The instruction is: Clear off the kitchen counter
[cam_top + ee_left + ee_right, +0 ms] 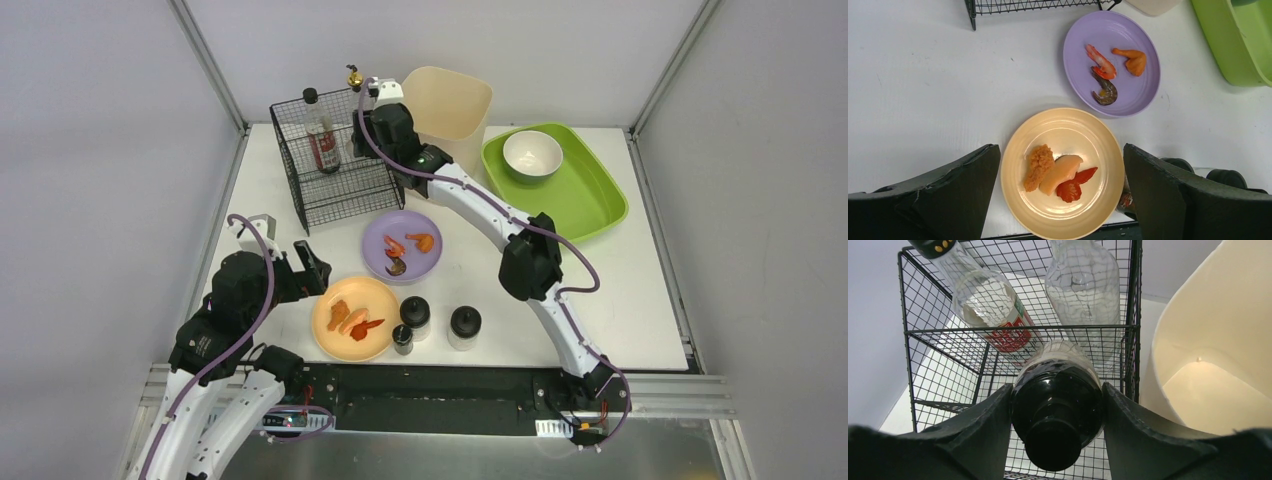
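My right gripper will set the black-capped bottle down on that basket mesh [948, 355] and let go of it, because the basket's empty front section [1092, 454] is below and its bottom is clear of bottles.
The white kitchen counter [620, 290] carries a purple plate [402, 245] with shrimp and a yellow plate [357, 317] with food pieces. My left gripper [310, 270] is open and empty. In the left wrist view it [1060, 148] hangs above the yellow plate [1063, 135], one finger on each side. My right gripper [375, 100] is at the top right of the black wire basket [335, 160]. In the right wrist view it [1057, 395] is shut on a black-capped bottle [1057, 405], seen from its cap end, against the basket mesh [948, 355].
The basket holds a red-labelled bottle [323, 145] and a clear bottle [1083, 285]. A cream bin [450, 105] stands right of it. A green tray [580, 195] with a white bowl [532, 153] is at the back right. Three black-capped jars [415, 315] stand near the front edge.
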